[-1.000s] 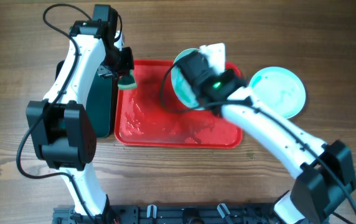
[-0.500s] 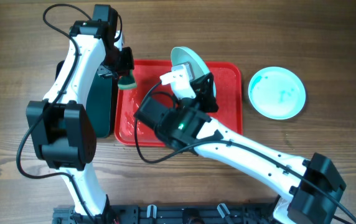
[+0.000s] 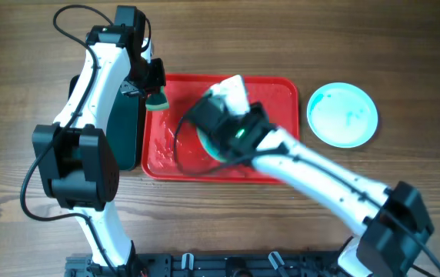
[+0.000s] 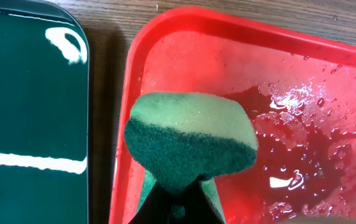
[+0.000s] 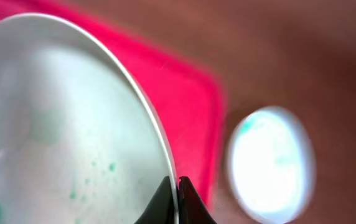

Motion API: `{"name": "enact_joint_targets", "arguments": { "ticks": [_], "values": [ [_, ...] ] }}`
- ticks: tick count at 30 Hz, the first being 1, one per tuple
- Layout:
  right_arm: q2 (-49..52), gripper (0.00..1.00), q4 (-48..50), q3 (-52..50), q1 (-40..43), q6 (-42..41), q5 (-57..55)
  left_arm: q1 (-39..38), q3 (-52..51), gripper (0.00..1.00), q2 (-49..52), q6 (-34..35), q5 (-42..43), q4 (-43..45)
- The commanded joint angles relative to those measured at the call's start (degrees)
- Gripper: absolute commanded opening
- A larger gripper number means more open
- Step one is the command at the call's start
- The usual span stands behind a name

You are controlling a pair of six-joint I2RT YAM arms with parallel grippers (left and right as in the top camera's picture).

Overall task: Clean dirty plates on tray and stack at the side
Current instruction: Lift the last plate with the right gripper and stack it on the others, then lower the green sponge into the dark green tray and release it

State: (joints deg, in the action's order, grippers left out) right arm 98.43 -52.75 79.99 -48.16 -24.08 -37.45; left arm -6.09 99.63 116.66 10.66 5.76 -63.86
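The right gripper goes toward the right in the overhead view and down next to release its plate onto the turquoise plate, as that lies beside the tray.
My right gripper [image 3: 214,137] [image 5: 174,185] is shut on the rim of a pale plate [image 3: 204,144] [image 5: 66,137] with green specks, held tilted over the middle of the wet red tray [image 3: 278,100] [image 5: 190,106]. A second pale turquoise plate [image 3: 343,114] [image 5: 268,162] with green smears lies on the table right of the tray. My left gripper [image 3: 156,98] [image 4: 181,208] is shut on a green sponge [image 4: 190,137], held above the tray's [image 4: 327,81] far left corner. A third plate is not in view.
A dark green-black tray [image 3: 128,127] [image 4: 28,106] lies close along the red tray's left side, under my left arm. Puddles and drops of water lie on part of the red tray's floor. Bare wooden table shows in front and at the far right.
My right arm swung the held plate from the tray's far edge down over the tray's middle, turning it as it went. My left arm and the sponge have not moved.
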Motion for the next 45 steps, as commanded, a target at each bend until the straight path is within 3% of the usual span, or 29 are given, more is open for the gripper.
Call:
{"name": "enact_joint_targets", "arguments": {
  "ticks": [1, 5, 7, 10, 17, 24, 25, 26, 27, 32, 35, 38, 45],
  "values": [
    [-1.16, 0.04, 0.48, 0.17, 13.00, 4.63, 29.88, -0.07, 0.76, 0.04, -1.95, 0.74, -0.70, -0.04],
    [-1.16, 0.04, -0.50, 0.15, 30.62, 9.11, 46.86, -0.07, 0.76, 0.04, -1.95, 0.74, -0.70, -0.02],
    [-1.16, 0.04, -1.44, 0.15, 38.01, 9.14, 49.40, -0.07, 0.76, 0.04, -1.95, 0.74, -0.70, -0.02],
    [-1.16, 0.04, -4.42, 0.15, 52.68, 10.58, 45.22, -0.07, 0.76, 0.04, -1.95, 0.76, -0.70, -0.02],
    [-1.03, 0.04, 1.29, -7.91, 67.17, 8.02, 41.42, -0.07, 0.76, 0.04, -1.95, 0.76, -0.68, -0.04],
    [-0.87, 0.04, 9.07, -15.67, 67.63, 7.54, 42.29, -0.07, 0.76, 0.04, -1.95, 0.76, -0.68, -0.04],
    [-0.87, 0.11, 9.79, -16.41, 67.63, 7.54, 42.29, -0.07, 0.76, 0.04, -1.95, 0.76, -0.68, -0.04],
    [-0.87, 0.25, 10.16, -16.85, 67.63, 7.54, 42.29, -0.07, 0.76, 0.04, -1.95, 0.76, -0.70, -0.04],
    [-0.87, 0.30, 10.12, -16.85, 67.63, 7.54, 42.32, -0.07, 0.76, 0.04, -1.95, 0.76, -0.70, -0.02],
    [-1.42, 0.36, 8.83, -15.28, 67.63, 7.74, 44.50, -0.07, 0.81, 0.04, -1.99, 0.74, -0.70, 1.73],
    [-3.45, 0.40, 5.18, -11.23, 66.99, 12.52, 51.63, 0.42, 3.15, 0.04, -2.60, 0.07, -1.40, 0.00],
    [-6.78, 0.52, 3.45, -8.07, 63.10, 15.10, 56.72, 2.36, 7.23, 0.04, -4.70, 0.02, -4.44, -4.63],
    [-8.85, 0.54, 8.68, -7.26, 43.43, 8.81, 56.46, 9.75, 7.96, 0.04, -8.28, -14.01, -7.50, -15.21]
  ]
}}
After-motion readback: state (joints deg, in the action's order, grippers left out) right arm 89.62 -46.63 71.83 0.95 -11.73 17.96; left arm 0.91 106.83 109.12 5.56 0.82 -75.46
